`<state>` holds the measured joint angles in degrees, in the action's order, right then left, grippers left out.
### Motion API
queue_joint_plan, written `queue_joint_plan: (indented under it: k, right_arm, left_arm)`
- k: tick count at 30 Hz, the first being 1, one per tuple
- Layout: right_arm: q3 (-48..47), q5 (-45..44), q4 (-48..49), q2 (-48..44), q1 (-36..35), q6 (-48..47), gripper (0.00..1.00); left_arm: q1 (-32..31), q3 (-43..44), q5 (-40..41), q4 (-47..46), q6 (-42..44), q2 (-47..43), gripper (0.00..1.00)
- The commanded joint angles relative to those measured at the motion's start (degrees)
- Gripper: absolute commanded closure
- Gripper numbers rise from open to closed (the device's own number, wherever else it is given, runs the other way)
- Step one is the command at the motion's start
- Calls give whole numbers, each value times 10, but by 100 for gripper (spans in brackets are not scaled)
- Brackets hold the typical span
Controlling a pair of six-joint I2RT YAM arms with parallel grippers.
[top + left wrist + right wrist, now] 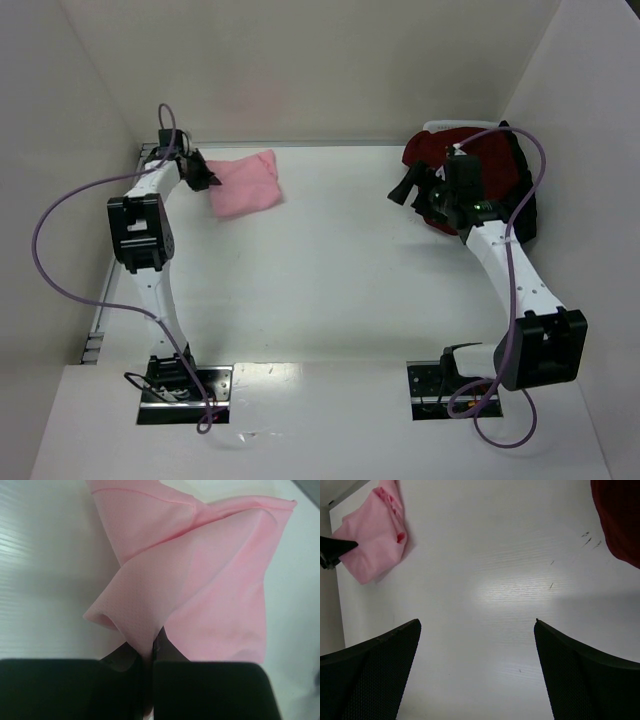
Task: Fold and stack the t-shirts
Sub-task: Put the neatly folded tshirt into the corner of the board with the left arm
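My left gripper is next going to drag the pink t-shirt (247, 184) outward and toward the slotted strip, into the table's far corner (150, 154), and let go of it, because bare table lies between the t-shirt and the slotted strip.
A folded light pink t-shirt (247, 184) lies at the far left of the white table (330, 270). My left gripper (205, 178) is shut on its left edge. In the left wrist view the pink t-shirt (215, 580) rises in a pinched fold into the closed jaws of the left gripper (150, 650). A dark red t-shirt (432, 150) and a black one (522, 195) are heaped at the far right. My right gripper (408, 190) hovers open just left of that heap, with only bare table between its fingers (580, 670). The right wrist view shows the pink t-shirt (372, 540) and the dark red t-shirt (620, 520).
White walls (300, 70) close in the table at the back and on both sides. Purple cables (45, 250) loop off each arm. The two arm bases (185, 385) sit at the near edge. A slotted strip (95, 340) runs along the left edge.
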<state>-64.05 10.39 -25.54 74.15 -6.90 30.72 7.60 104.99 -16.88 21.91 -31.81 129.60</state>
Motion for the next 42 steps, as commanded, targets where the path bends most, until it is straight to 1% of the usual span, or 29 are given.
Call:
queue_joint_plan:
  k: [1,2,4,5,6,7,8,9,10,12,14,17,18,24,25,27,28,30,31,32,33,34,35,40,42]
  right_arm:
    - [-12,4,-8,-20,14,-3,1]
    - [-12,4,-2,-20,14,-3,1]
    - [-12,-1,4,-20,14,8,1]
    - [-12,-1,4,-20,14,8,1]
    - [-12,5,9,-14,14,8,1]
    - [-6,5,9,-14,14,16,1]
    - [-6,5,16,-14,14,16,1]
    - [-6,5,16,-9,14,24,1]
    - [-6,5,22,-8,14,24,1]
    - [-6,5,22,-8,14,29,1]
    - [-6,5,27,-8,14,36,1]
    - [-6,5,27,-3,14,43,1]
    - [-6,5,27,-3,14,43,1]
    - [4,5,32,-9,14,48,1]
    - [4,5,32,-9,14,48,1]
    - [9,5,32,-16,14,48,1]
    - [9,10,32,-21,14,53,1]
    - [15,10,32,-26,14,53,1]
    - [15,10,32,-31,14,53,1]
    - [15,10,32,-31,14,53,1]
    - [15,10,32,-37,14,53,1]
    - [21,10,32,-37,14,48,1]
    - [21,10,32,-42,14,48,1]
    - [7,16,16,-42,14,34,1]
    - [-1,-2,6,-36,14,34,1]
  left_arm:
    - [46,69,11,20,-4,36,100]
    - [52,125,17,35,3,50,100]
    - [65,193,27,93,18,95,100]
    - [65,232,53,117,35,112,100]
    - [65,305,66,162,43,127,100]
    - [65,340,82,186,49,156,100]
    - [65,374,111,207,58,170,100]
    - [65,404,123,245,58,181,100]
    - [65,460,135,263,58,205,100]
    - [70,507,161,302,64,224,100]
    - [77,563,161,319,64,247,99]
    - [82,622,186,357,69,279,99]
    - [88,623,199,364,69,279,99]
    - [107,626,212,390,57,279,99]
    - [113,626,212,395,52,279,98]
    - [120,631,212,395,52,279,90]
    - [120,631,212,395,52,272,82]
    - [125,631,217,395,52,267,56]
    - [125,631,217,395,52,261,29]
    - [125,631,217,395,52,261,16]
    - [125,625,217,395,59,254,8]
    - [125,625,211,395,59,247,2]
    - [125,625,211,395,59,246,0]
    - [125,605,183,395,79,190,0]
    - [125,591,169,395,87,156,0]
